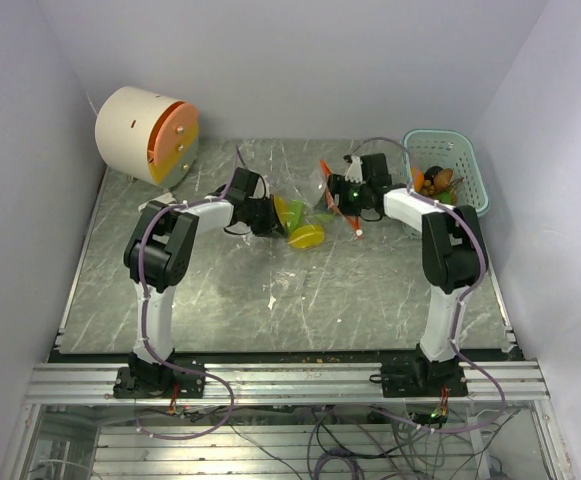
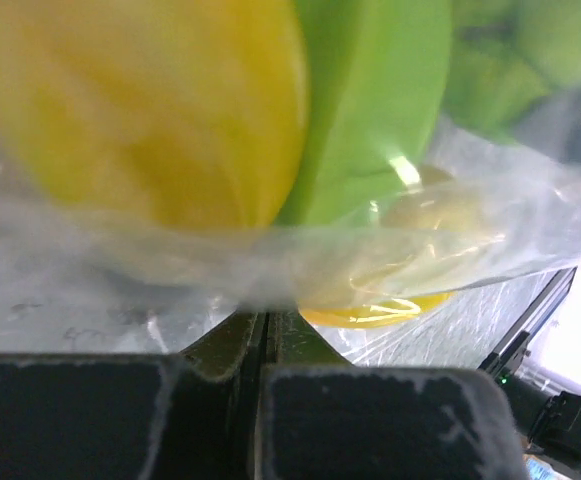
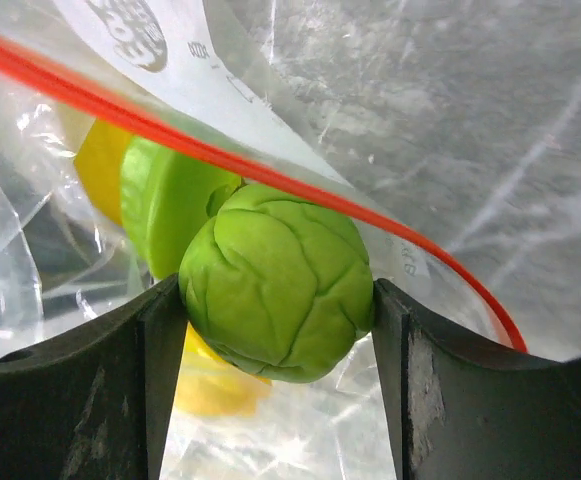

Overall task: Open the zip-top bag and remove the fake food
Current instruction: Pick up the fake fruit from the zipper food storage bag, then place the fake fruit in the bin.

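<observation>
Next, my right gripper rises from the bag's opening, carries the green ball over the pale teal basket (image 1: 446, 162), where other toy pieces already lie, then releases it.
The clear zip-top bag (image 1: 315, 205) lies mid-table, its red-orange zip strip (image 3: 170, 135) open. My left gripper (image 1: 266, 216) is shut on the bag's plastic (image 2: 270, 270) at its left end; yellow (image 2: 150, 110) and green (image 2: 370, 110) food pieces press against the film above the closed jaws. My right gripper (image 1: 342, 196) is at the bag's mouth, shut on a green sprout-like ball (image 3: 275, 282) held between both fingers. More green (image 3: 160, 205) and yellow (image 3: 220, 385) pieces lie in the bag behind it. A yellow piece (image 1: 306, 236) shows in the top view.
A pale teal basket (image 1: 470, 160) at the back right holds orange and brown toy pieces (image 1: 435, 181). A white cylinder with an orange face (image 1: 148, 135) stands at the back left. White walls enclose the table on three sides.
</observation>
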Robot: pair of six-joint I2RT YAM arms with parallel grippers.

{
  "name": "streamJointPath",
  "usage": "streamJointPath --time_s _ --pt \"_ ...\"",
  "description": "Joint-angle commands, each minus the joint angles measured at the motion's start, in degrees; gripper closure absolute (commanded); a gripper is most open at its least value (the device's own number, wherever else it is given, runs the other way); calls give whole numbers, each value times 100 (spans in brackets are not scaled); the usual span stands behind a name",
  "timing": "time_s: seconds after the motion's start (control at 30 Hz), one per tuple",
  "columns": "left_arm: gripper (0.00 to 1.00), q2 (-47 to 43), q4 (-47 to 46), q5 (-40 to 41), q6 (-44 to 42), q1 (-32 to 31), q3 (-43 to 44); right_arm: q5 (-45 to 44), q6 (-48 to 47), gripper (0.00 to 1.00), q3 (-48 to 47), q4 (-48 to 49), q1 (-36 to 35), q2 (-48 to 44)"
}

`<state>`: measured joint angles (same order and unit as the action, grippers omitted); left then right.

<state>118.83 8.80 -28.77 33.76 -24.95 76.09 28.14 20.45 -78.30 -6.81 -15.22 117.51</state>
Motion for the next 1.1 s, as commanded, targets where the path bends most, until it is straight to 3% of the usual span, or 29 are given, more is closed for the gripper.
streamJointPath --time_s 0.0,0.37,0.67,0.83,0.9,1.07 --pt "93 -48 -251 -75 208 241 52 -569 -171 46 101 -412 245 -883" --pt "93 -28 -219 36 271 394 300 -678 85 48 -262 -773 1434 -2219" --pt "93 -146 15 -5 61 377 446 -1958 452 46 -403 -1283 2389 -2425" --pt "93 -139 -21 -105 34 367 427 -2733 528 11 -207 -1572 2445 -2591" --pt "93 -124 -54 -123 47 369 402 -2868 451 1 -114 -1538 2446 -2731" --pt "93 -79 -172 -217 108 373 380 -3010 53 0 -203 -1521 2358 -2918"
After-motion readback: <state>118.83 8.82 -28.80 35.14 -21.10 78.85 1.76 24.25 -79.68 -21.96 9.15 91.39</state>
